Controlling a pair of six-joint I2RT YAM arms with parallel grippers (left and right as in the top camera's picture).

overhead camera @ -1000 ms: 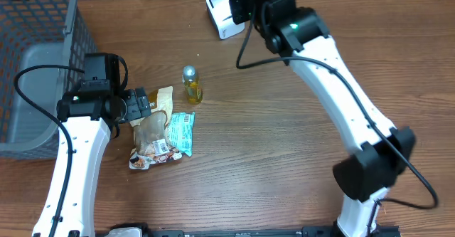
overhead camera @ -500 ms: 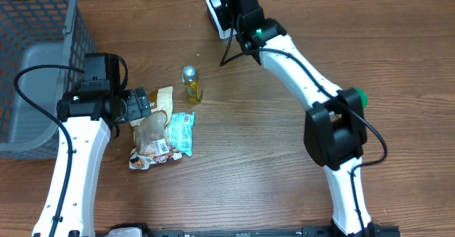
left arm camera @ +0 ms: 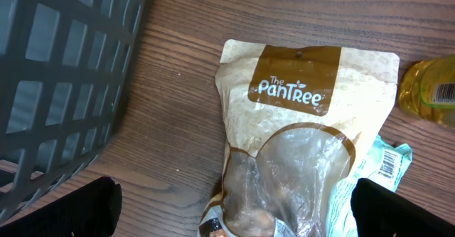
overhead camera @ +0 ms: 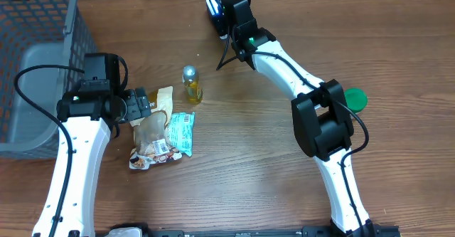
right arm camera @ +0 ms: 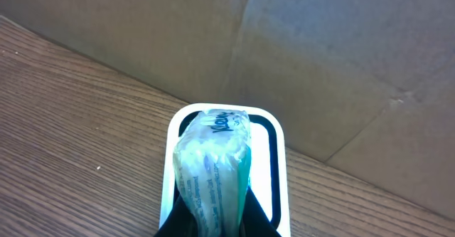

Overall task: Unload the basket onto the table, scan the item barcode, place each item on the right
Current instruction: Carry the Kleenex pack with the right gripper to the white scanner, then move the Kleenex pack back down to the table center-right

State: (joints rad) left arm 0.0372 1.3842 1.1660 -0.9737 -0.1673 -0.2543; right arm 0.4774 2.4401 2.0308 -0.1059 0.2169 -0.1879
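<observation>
Bare table (overhead camera: 253,98) is free between the oil bottle and the green lid, so the robot's right gripper next needs to swing back from the scanner, turning, and lower the packet there.
My right gripper (right arm camera: 213,224) is shut on a teal plastic packet (right arm camera: 213,162), which it holds right over the white barcode scanner (right arm camera: 279,173) with the white, black-rimmed window, at the back edge of the table. In the overhead view the right gripper (overhead camera: 227,3) covers most of the scanner (overhead camera: 210,8). No barcode shows on the packet's visible side. My left gripper (left arm camera: 234,210) hangs open over a tan PanTree pouch (left arm camera: 306,116), one finger on each side of it, apart from it.
A second teal packet (overhead camera: 182,132) lies against the pouch (overhead camera: 151,136). A small bottle of yellow oil (overhead camera: 190,85) stands behind them. A grey mesh basket (overhead camera: 35,59) fills the left side. A green lid (overhead camera: 353,98) lies by the right arm.
The right arm has swung left and lowered its gripper with the packet onto the scanner. The left arm and the items on the table have stayed still.
</observation>
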